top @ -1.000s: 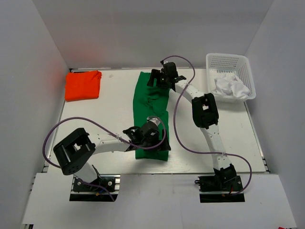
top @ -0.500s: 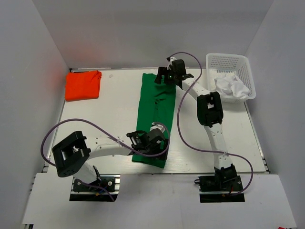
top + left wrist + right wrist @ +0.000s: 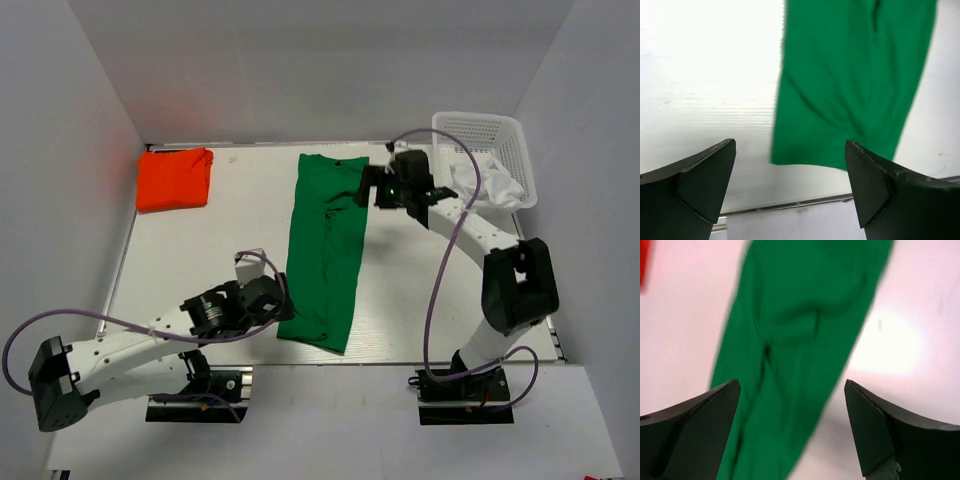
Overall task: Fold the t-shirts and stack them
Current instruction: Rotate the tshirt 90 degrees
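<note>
The green t-shirt's closest corner [image 3: 283,332] [image 3: 777,159] lies flat on the table between the left gripper's open fingers, so the left gripper will lower and draw back onto it.
The green t-shirt [image 3: 327,245] lies flat in the middle of the table [image 3: 200,250], folded into a long narrow strip running front to back; it also shows in the left wrist view [image 3: 855,85] and the right wrist view [image 3: 800,350]. The orange-red t-shirt [image 3: 174,178] lies folded at the far left corner. My left gripper [image 3: 272,300] is open and empty, just left of the strip's near end. My right gripper [image 3: 378,187] is open and empty, just right of the strip's far end.
A white mesh basket [image 3: 480,130] holding white cloth [image 3: 487,183] stands at the far right corner. White walls close in the table at the back and sides. The right arm's cable loops over the table's right half.
Both grippers have let go of the green shirt and pulled away, the left back toward the near left, the right toward the right. The shirt still lies as a strip, about as long as before.
</note>
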